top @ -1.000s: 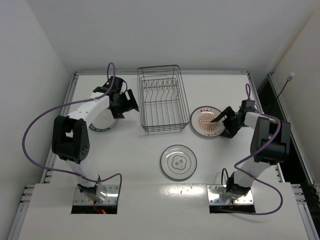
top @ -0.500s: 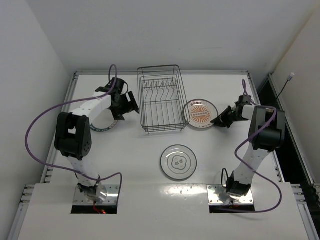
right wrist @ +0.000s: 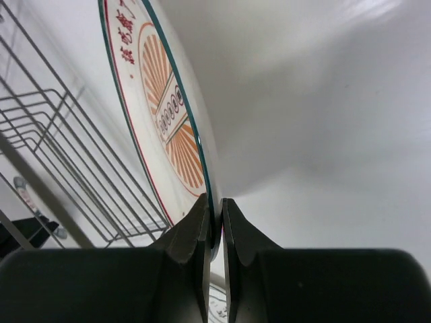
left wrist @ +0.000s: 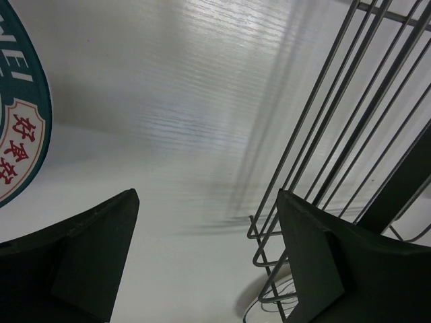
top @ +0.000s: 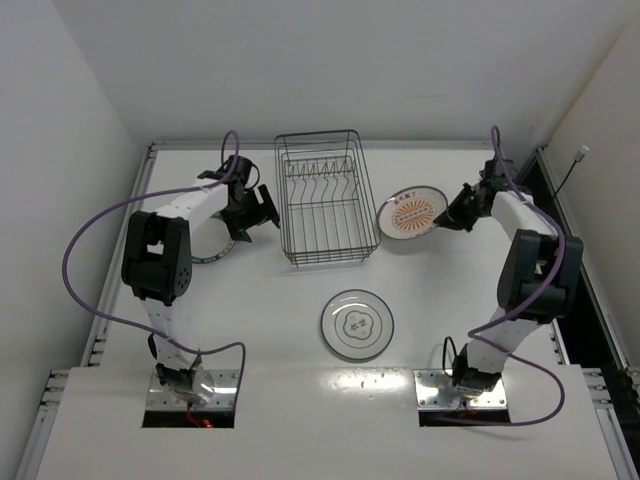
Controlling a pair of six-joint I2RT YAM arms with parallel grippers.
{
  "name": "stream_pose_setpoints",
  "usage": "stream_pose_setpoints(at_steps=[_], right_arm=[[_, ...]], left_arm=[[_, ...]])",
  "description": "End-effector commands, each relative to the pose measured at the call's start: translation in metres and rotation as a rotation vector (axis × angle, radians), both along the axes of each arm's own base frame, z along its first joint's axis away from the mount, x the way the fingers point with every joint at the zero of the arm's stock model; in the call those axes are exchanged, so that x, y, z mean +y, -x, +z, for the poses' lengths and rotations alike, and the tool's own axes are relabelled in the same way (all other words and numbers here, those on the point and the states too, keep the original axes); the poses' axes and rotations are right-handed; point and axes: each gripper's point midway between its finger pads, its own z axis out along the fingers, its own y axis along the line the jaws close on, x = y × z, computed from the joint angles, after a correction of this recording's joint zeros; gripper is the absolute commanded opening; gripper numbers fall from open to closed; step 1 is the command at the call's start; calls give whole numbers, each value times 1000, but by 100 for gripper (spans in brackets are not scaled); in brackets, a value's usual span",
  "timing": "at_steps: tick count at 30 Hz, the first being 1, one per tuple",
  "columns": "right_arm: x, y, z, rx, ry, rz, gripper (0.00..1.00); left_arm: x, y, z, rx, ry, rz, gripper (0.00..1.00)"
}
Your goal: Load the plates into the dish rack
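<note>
The right gripper will next lift the orange-centred plate over the rack's side and then lower it upright between the rack's wires, since the rack is empty.
The dark wire dish rack stands at the back centre with no plate in it. My right gripper is shut on the rim of the orange-centred plate, held tilted off the table just right of the rack. In the right wrist view both fingers pinch that plate's edge, with rack wires behind. The flower-marked plate lies flat in front of the rack. The teal-banded plate lies at the left, partly under my left arm. My left gripper hangs open beside the rack's left wall, holding nothing.
The left wrist view shows the open fingers over bare table, the teal plate's rim at the left and the rack's wire side close on the right. White walls enclose the table on three sides.
My right gripper closed on the orange-centred plate's rim, lifted it off the table and tipped it up beside the rack. The left arm shifted slightly and stays open.
</note>
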Motion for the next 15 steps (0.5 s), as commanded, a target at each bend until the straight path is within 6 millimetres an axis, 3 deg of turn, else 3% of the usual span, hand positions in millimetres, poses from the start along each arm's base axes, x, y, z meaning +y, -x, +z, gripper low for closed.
stream_pose_setpoints(at_steps=[1, 2, 4, 6, 7, 8, 9, 10, 12, 13, 14, 15], right_arm=[[-18, -19, 62, -131, 122, -18, 0], [-19, -28, 83, -179, 148, -12, 0], [-25, -31, 103, -191, 214, -15, 0], [-29, -46, 141, -261, 268, -36, 0], [-22, -54, 151, -288, 284, -24, 0], [-19, -68, 180, -360, 310, -30, 0], [-15, -71, 189, -367, 329, -28, 0], [-1, -89, 216, -427, 374, -27, 0], [11, -101, 226, -415, 487, -6, 0], [39, -113, 269, -518, 509, 32, 0], [49, -121, 271, -518, 523, 41, 0], [55, -133, 236, -423, 571, 69, 0]], left_arm=[[-5, -15, 28, -77, 46, 11, 81], [-3, -16, 27, -80, 32, 17, 81], [0, -15, 33, -98, 21, 14, 81], [2, -13, 32, -91, 10, 18, 81], [2, -10, 28, -80, 8, 18, 81], [2, -10, 28, -80, 8, 18, 81], [3, -8, 27, -71, 6, 18, 81], [3, -6, 24, -62, 4, 18, 81], [3, -6, 24, -62, 4, 18, 81], [6, -4, 23, -54, -9, 23, 81], [6, -4, 23, -54, -9, 23, 81], [6, -4, 23, -54, -9, 23, 81]])
